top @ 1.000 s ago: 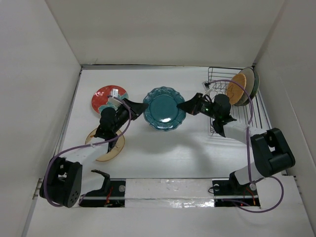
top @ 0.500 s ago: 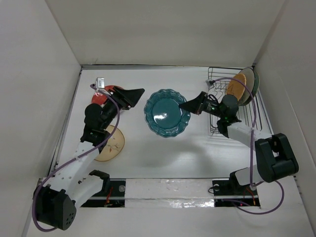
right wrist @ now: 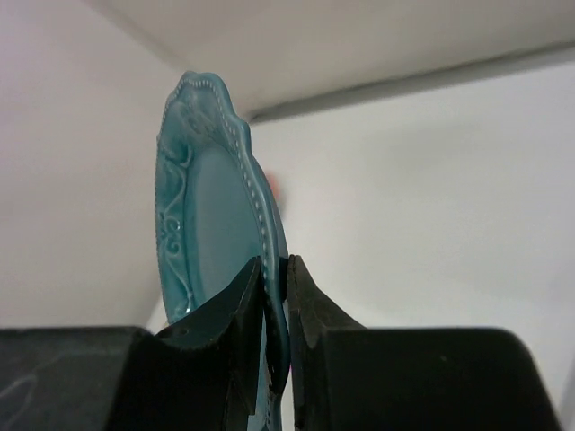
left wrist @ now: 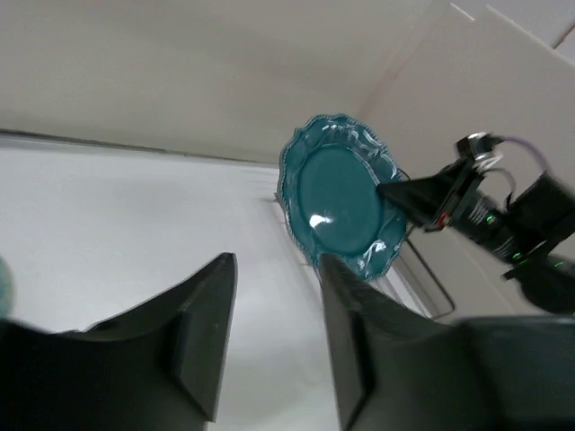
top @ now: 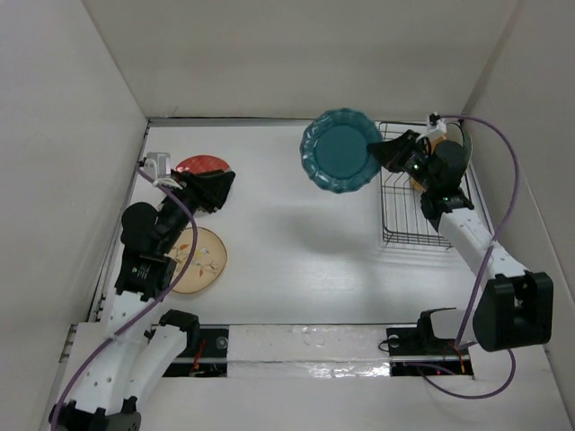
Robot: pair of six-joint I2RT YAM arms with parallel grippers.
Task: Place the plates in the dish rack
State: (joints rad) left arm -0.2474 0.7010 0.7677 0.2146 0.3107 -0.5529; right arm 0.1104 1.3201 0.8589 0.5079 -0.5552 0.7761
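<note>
The rack's bare bars beside the orange plate [top: 403,183] are below my right gripper and to its right in the top view. I should move my right gripper over, turn it downward, lower it and release.
My right gripper [top: 382,154] is shut on the rim of the scalloped dark teal plate [top: 341,150] and holds it on edge in the air, just left of the black wire dish rack [top: 409,220]. In the right wrist view the fingers [right wrist: 305,296] pinch the plate's rim [right wrist: 202,224]. My left gripper [top: 220,184] is open and empty, over the red-and-teal plate [top: 199,164]. The left wrist view [left wrist: 276,262] looks across at the teal plate [left wrist: 337,202]. The tan plate with a sprig [top: 199,260] lies flat at the left.
An orange plate [top: 416,183] stands in the rack's far end, mostly hidden behind my right arm. White walls close in on the left, back and right. The rack's near section shows bare wire bars.
My right gripper took the teal plate from my left gripper in the air and carried it up and right towards the rack. My left arm drew back to the left, jaws open.
</note>
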